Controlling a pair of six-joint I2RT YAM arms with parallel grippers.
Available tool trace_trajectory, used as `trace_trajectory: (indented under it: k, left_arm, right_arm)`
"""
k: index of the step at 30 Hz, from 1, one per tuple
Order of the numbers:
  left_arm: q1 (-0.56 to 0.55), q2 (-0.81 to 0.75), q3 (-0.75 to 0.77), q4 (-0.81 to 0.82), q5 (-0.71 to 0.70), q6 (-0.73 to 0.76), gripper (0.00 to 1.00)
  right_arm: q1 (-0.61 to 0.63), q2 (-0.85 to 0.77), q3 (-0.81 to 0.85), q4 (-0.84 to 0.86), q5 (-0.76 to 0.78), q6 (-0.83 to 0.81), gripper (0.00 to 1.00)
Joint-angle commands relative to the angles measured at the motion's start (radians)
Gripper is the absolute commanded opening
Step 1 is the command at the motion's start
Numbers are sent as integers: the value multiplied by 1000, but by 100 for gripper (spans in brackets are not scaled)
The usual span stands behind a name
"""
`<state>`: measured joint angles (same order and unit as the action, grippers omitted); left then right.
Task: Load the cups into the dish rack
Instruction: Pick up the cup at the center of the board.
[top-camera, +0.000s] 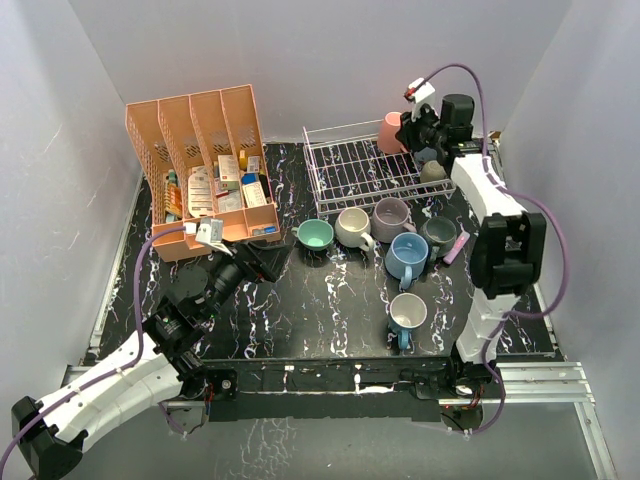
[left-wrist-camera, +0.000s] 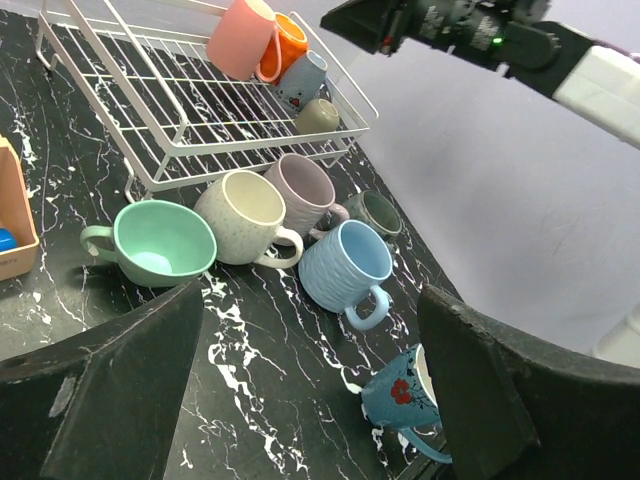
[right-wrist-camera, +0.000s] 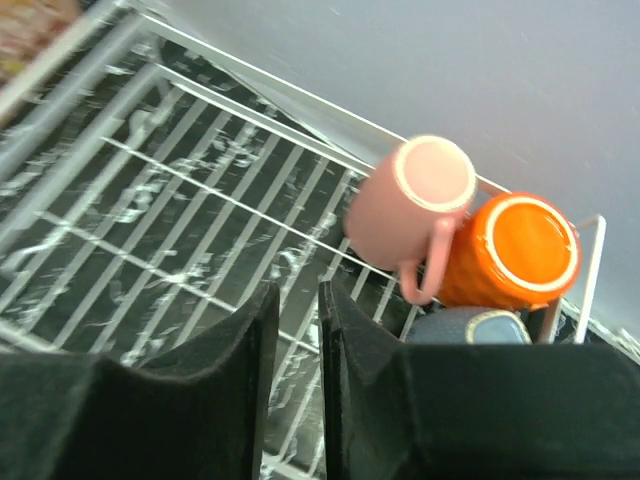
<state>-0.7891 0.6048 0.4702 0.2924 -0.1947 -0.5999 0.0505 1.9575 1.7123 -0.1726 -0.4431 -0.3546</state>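
The robot's left gripper will next swing to the right in the top view, turn downward and go down onto the teal cup's near rim, because that side of the cup faces open tabletop.
The white wire dish rack stands at the back. A pink cup, an orange cup and a grey-blue cup lie in its far right corner, with an olive cup beside them. My right gripper hovers over the rack next to the pink cup, its jaws a narrow slit apart and holding nothing. On the table in front stand teal, cream, lilac, light blue, dark grey and flowered blue cups. My left gripper is wide open and empty, left of the teal cup.
A salmon-pink slotted organizer full of packets stands at the back left, close to the left arm. A small pink stick lies right of the dark grey cup. Grey walls close in the black marbled table on three sides.
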Motion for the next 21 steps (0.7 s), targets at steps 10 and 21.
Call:
trace_trajectory:
  k: [10,21]
  left_arm:
    - [2,56,12,37,68,-36,87]
    - [2,277,176,-53,171,-23,87]
  right_arm:
    - [-95,-382,-299,72,-629,308,38]
    - [-217,-583,-550,-24,-847,268,41]
